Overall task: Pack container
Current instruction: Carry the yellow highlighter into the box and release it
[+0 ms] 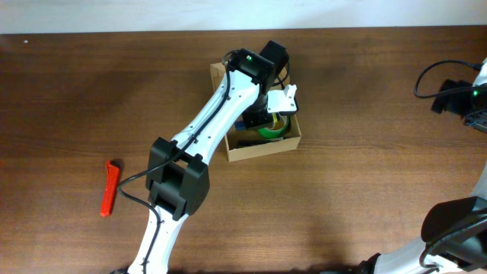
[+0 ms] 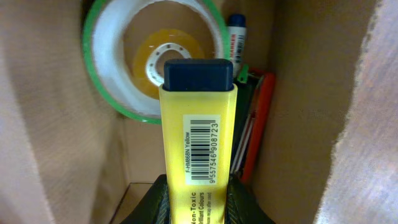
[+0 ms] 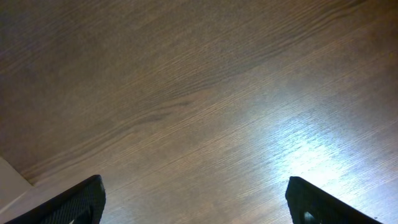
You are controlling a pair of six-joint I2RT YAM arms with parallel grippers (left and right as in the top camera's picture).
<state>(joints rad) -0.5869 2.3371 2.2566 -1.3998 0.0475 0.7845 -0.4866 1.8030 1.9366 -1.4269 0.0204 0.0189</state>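
The tape rolls take one side of the box. So my left gripper should next lower the highlighter toward the side of the box beside the red pen.
The container (image 1: 262, 146) is a tan cardboard box at the table's middle back, open at the top. My left gripper (image 2: 198, 199) is over it, shut on a yellow highlighter (image 2: 198, 137) with a dark blue cap that points down into the box (image 2: 50, 124). Inside lie a green tape roll (image 2: 118, 56), a small clear tape roll (image 2: 163, 57), a glue stick or marker with a blue cap (image 2: 236, 37) and red-and-dark pens (image 2: 255, 124). In the overhead view the left gripper itself is hidden under the arm. My right gripper (image 3: 196, 199) is open and empty above bare wood.
A red tool (image 1: 111, 187) lies on the table at the left. The right arm (image 1: 460, 95) sits at the far right edge with its cable. The table is dark wood (image 1: 365, 167).
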